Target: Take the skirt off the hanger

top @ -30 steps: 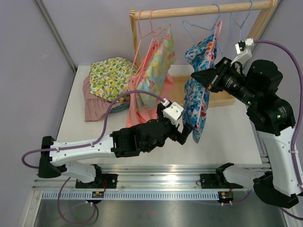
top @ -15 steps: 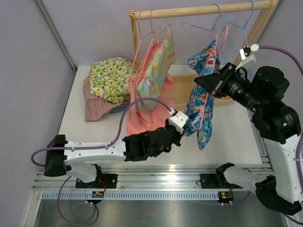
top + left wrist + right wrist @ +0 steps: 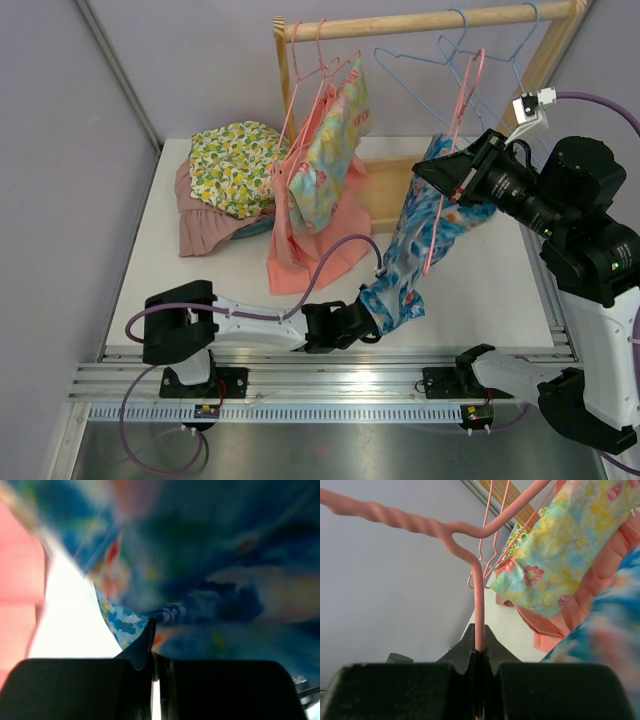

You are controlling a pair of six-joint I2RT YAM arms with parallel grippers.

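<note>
My right gripper should carry the hanger outward and to the left in the top view next, because the bare part of the rack's bar [image 3: 398, 24] is that way.
The blue floral skirt [image 3: 432, 235] hangs stretched from a pink wire hanger [image 3: 457, 120] down toward the table's near edge. My right gripper [image 3: 443, 178] is shut on the hanger's wire [image 3: 479, 595], seen between its jaws in the right wrist view [image 3: 479, 649]. My left gripper [image 3: 374, 318] is low near the front edge, shut on the skirt's lower hem. The left wrist view shows blurred blue fabric [image 3: 210, 570] pinched at the closed jaws [image 3: 153, 630]. The skirt's top still drapes over the hanger by my right gripper.
A wooden rack [image 3: 420, 20] stands at the back with empty blue hangers [image 3: 430, 65]. A pink and a floral garment [image 3: 325, 160] hang on its left side. A pile of clothes [image 3: 225, 170] lies at the back left of the white table [image 3: 490, 290].
My left gripper shut on the skirt's hem and pulled back and down toward the near edge, stretching the skirt. My right gripper moved the hanger slightly right and up.
</note>
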